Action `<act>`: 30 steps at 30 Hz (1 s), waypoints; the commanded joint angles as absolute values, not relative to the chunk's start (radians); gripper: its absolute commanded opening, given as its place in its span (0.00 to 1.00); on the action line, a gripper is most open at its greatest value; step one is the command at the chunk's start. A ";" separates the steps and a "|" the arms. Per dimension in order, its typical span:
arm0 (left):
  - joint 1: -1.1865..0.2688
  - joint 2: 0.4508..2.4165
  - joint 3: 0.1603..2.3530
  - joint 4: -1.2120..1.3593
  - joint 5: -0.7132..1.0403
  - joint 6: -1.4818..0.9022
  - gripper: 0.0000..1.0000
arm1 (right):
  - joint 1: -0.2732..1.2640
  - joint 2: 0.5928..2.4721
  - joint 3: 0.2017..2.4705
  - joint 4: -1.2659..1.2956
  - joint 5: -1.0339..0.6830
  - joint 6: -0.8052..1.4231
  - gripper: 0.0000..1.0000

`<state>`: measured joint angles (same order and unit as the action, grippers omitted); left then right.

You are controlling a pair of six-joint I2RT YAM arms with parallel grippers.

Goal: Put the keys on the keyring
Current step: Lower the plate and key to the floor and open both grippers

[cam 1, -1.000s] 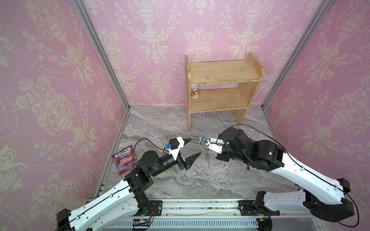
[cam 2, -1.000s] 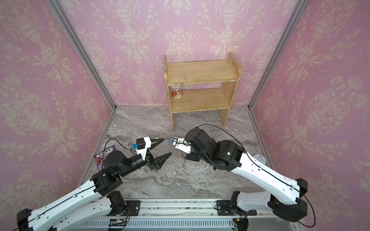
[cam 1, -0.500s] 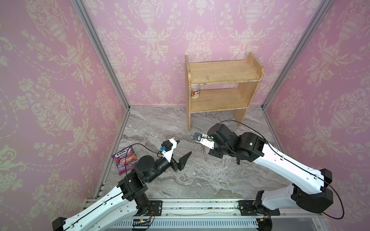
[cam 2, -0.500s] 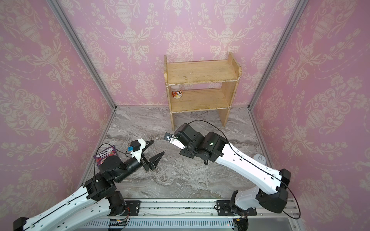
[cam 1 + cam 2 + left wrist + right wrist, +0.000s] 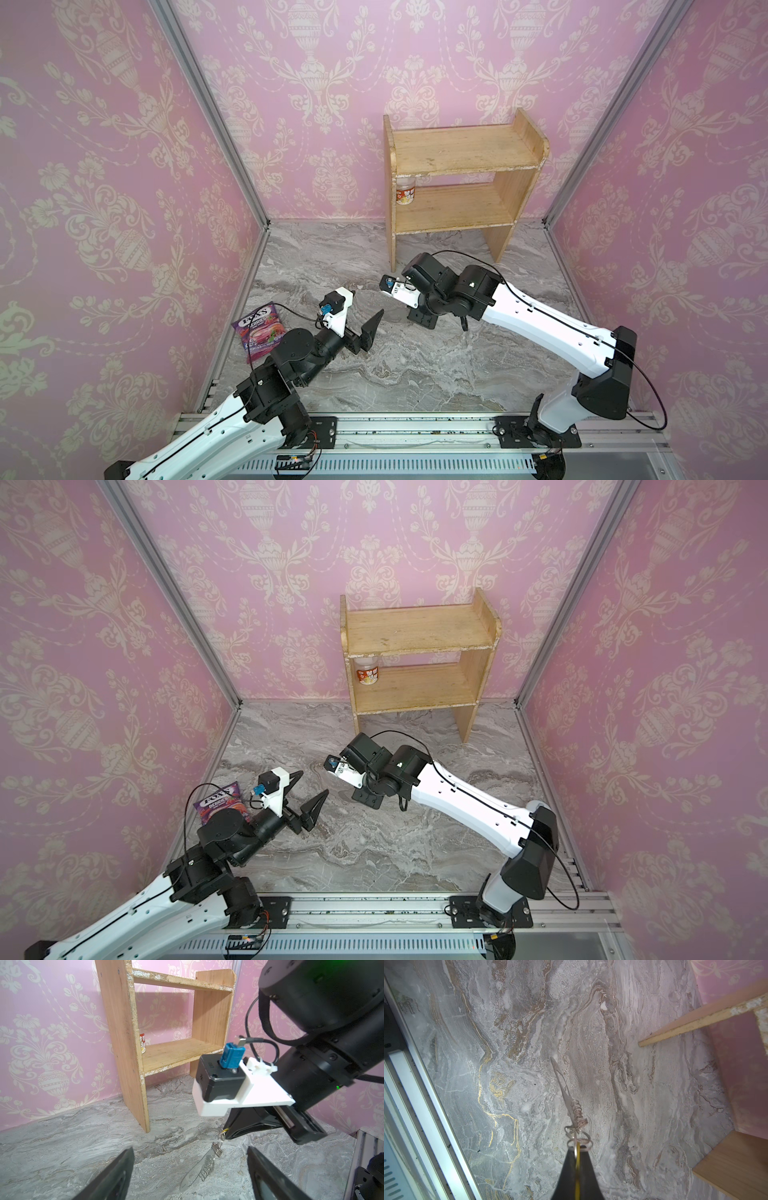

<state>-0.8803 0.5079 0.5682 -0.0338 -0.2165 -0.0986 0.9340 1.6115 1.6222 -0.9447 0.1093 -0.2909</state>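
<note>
The bare marble floor is clear below my right gripper. My right gripper should next go down, away from the left gripper, and let go of the yellow tag (image 5: 577, 1159) there.
My right gripper (image 5: 578, 1147) is shut on the keys' yellow tag (image 5: 577, 1159), which shows only as a thin yellow edge between the jaws; the dark key is hidden. The silver keyring (image 5: 562, 1082) hangs from the tag by small rings, just over the marble floor. In the left wrist view the keyring (image 5: 199, 1167) dangles below the right gripper (image 5: 226, 1136), and my left gripper (image 5: 189, 1148) stands open facing it, with nothing between its fingers. In both top views the left gripper (image 5: 368, 301) (image 5: 312, 782) sits left of the right gripper (image 5: 420, 320) (image 5: 365, 800).
A wooden two-level shelf (image 5: 457, 183) stands at the back with a small jar (image 5: 405, 194) on its lower board. A purple candy bag (image 5: 259, 332) lies by the left wall. An aluminium rail (image 5: 415, 432) runs along the front edge.
My right arm has swung left and back and lowered the hanging keyring close to the floor. My left gripper has drawn back left and down, its jaws slightly wider.
</note>
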 commanded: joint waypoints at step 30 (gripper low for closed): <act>-0.873 0.652 0.594 0.031 -0.165 -0.106 0.91 | 0.454 1.616 1.051 -0.775 -0.100 0.068 0.00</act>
